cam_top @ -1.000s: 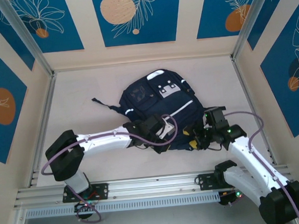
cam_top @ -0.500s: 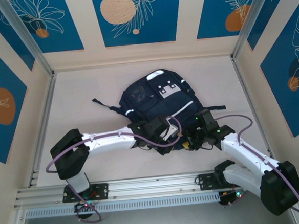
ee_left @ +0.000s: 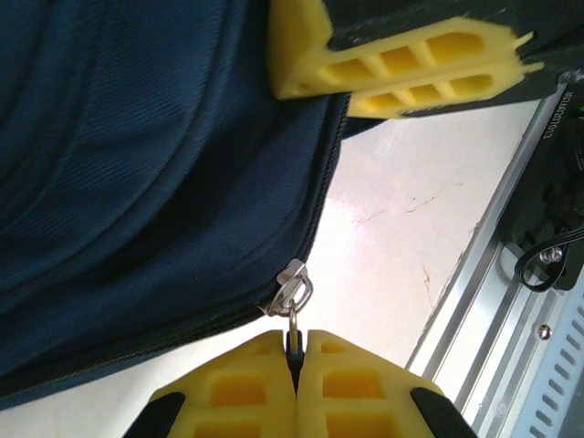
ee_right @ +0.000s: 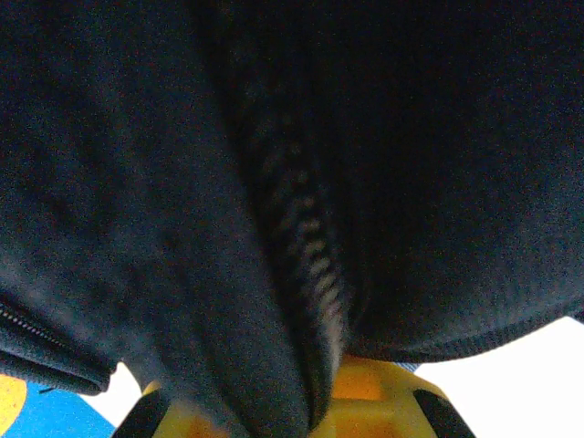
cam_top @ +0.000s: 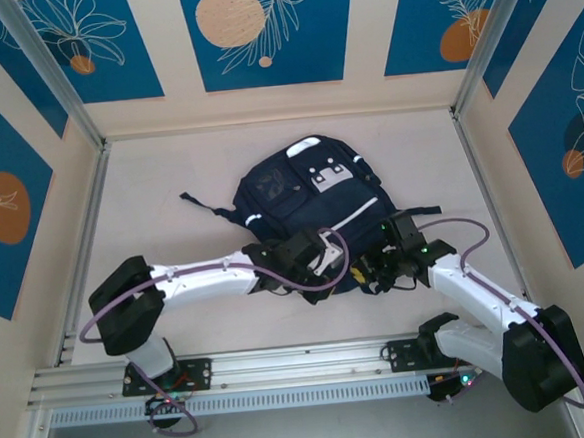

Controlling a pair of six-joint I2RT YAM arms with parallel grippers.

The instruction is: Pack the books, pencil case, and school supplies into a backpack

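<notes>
The left gripper next needs to pull the pull it holds outward along the zippered edge leading to the backpack's trailing-strap side and let go of it there.
The dark navy backpack lies flat in the middle of the table, its bottom edge toward the arms. My left gripper is shut on the small metal zipper pull at the backpack's lower edge. In the top view it sits at that edge. Just to its right my right gripper is shut on a fold of the backpack's fabric, which covers its yellow fingers. Those fingers also show in the left wrist view. The books, pencil case and school supplies are out of view.
A black strap trails off the backpack's left side. An aluminium rail runs along the near table edge, close to the grippers. Upright frame posts and patterned walls close in the left, right and far sides.
My right gripper has closed on the backpack's fabric, having moved left toward the left gripper. The left gripper stays shut on the zipper pull, nearly still.
</notes>
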